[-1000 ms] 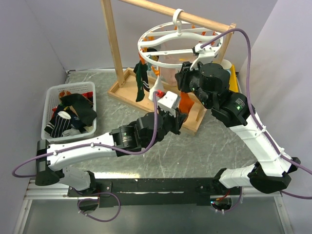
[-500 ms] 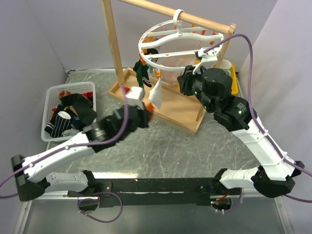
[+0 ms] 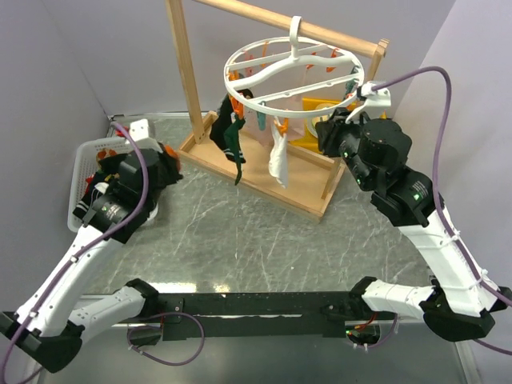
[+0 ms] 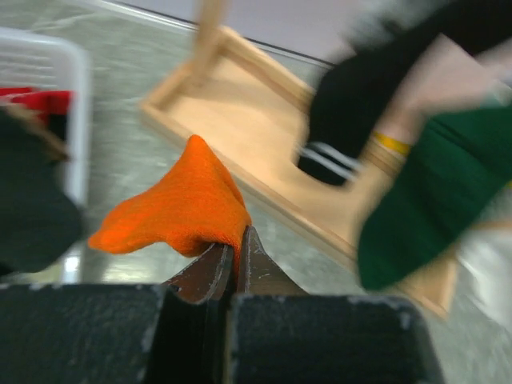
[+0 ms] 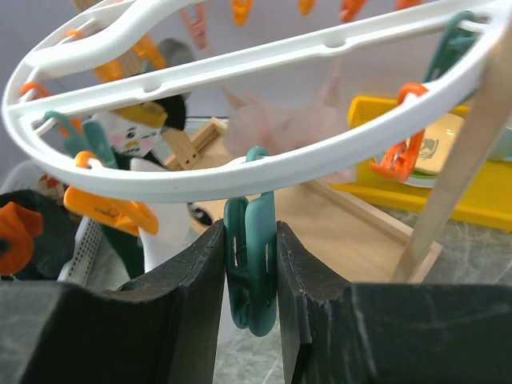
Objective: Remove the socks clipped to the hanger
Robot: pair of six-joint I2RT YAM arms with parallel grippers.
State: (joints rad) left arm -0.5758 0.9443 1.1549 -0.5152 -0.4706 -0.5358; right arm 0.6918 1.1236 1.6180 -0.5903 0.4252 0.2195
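My left gripper should next swing to the left in the top view, then go down over the basket's far end and release, because other socks lie there.
The white ring hanger hangs by its hook from the wooden rack's bar. A dark green sock, a black sock and a white sock dangle from its clips. My left gripper is over the right edge of the white basket, shut on an orange sock whose cloth is pinched at the fingertips. My right gripper is at the hanger's right rim, shut on a teal clothespin that holds no sock.
The basket holds several dark socks. The wooden rack stands on a tray base behind the arms. A yellow holder with a cup sits behind the rack at the right. Orange clothespins hang around the ring.
My left arm has swung left from under the hanger to the basket, carrying the orange sock. My right gripper stayed at the hanger's rim, and the ring has shifted a little.
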